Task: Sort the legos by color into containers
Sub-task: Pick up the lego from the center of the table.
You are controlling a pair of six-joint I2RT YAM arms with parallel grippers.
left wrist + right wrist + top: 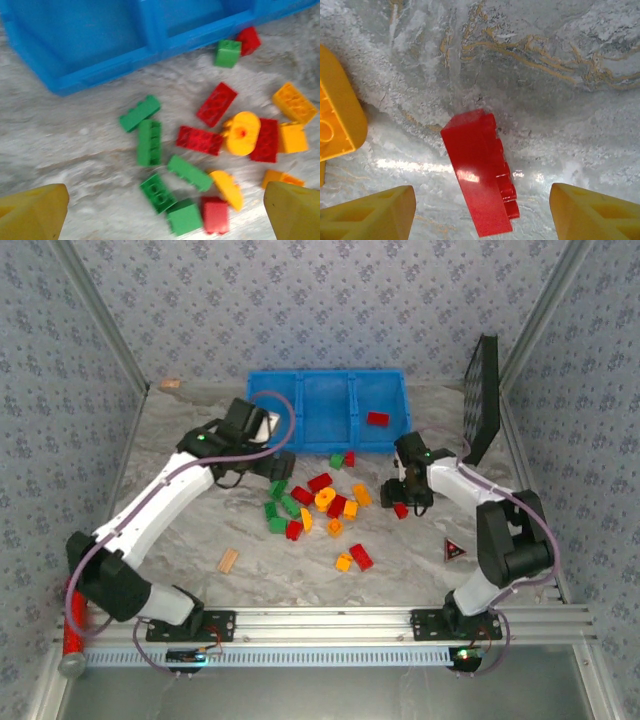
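Observation:
My left gripper needs to swing over the pile next and go down astride the orange-yellow brick (361, 494). The brick lies below my left gripper toward my right gripper, where bare marble leaves room for the fingers.
The legos (315, 502) lie scattered on the marble table in front of the blue bin (300, 380), whose three containers stand side by side. One red brick (377, 418) lies in the right container. My left gripper (274, 464) hovers open near the bin's front wall. Below it are green bricks (150, 142), red bricks (216, 103) and orange-yellow bricks (241, 133), and nothing is between its fingertips (32, 212). My right gripper (482, 215) stands open astride a lone red brick (479, 175) lying on its side, clear of both fingers (595, 215). That brick (400, 510) sits right of the pile.
A black grid panel (483, 400) leans at the back right. A tan wooden block (229, 560) lies near the front left, and a small dark triangular piece (455, 550) near the right arm. A red glittery cylinder (75, 630) sits at the front left corner. An orange-yellow brick (335, 120) lies left of the right gripper.

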